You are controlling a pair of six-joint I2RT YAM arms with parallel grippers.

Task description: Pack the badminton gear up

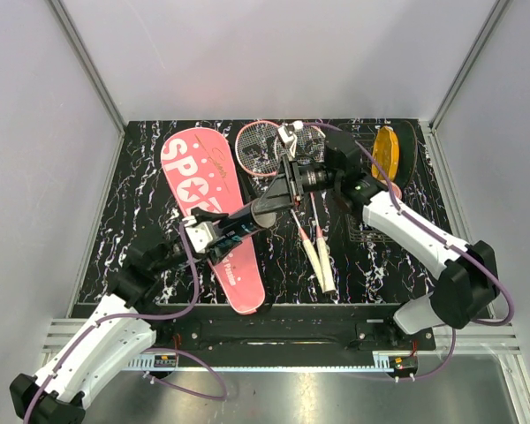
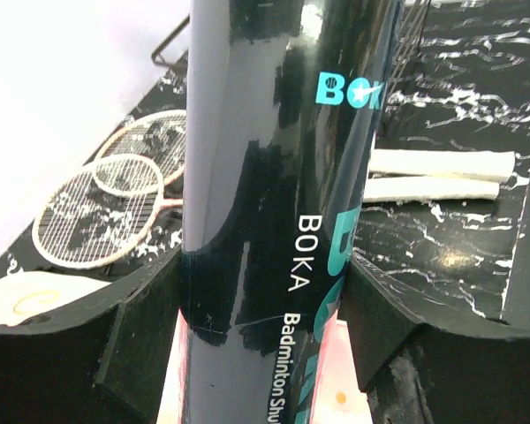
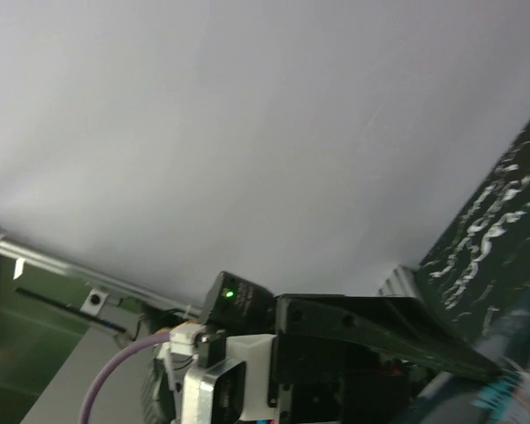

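Note:
I should next swing my left gripper past the pink cover [image 1: 194, 172] and down to release the tube: bare tabletop lies below it, to its left in the top view.
My left gripper [image 1: 219, 234] is shut on the black tube [image 1: 252, 219], holding it tilted above the pink cover [image 1: 194, 172]. In the left wrist view the tube [image 2: 274, 177], lettered BOKA, fills the gap between both fingers of the left gripper [image 2: 265, 283]. My right gripper [image 1: 276, 196] hangs at the tube's far, upper end, its fingers apart with nothing seen between them. Two pink-framed rackets [image 1: 269, 146] lie behind, their white handles [image 1: 320, 252] pointing to the near edge. A white part of my right wrist is above the racket heads. The right wrist view shows the left wrist's housing [image 3: 247, 353].
A yellow oval disc [image 1: 386, 155] leans at the back right of the black marbled table [image 1: 141, 185]. Grey walls enclose the table on three sides. The rackets' heads [image 2: 97, 208] and handles [image 2: 437, 172] flank the tube in the left wrist view.

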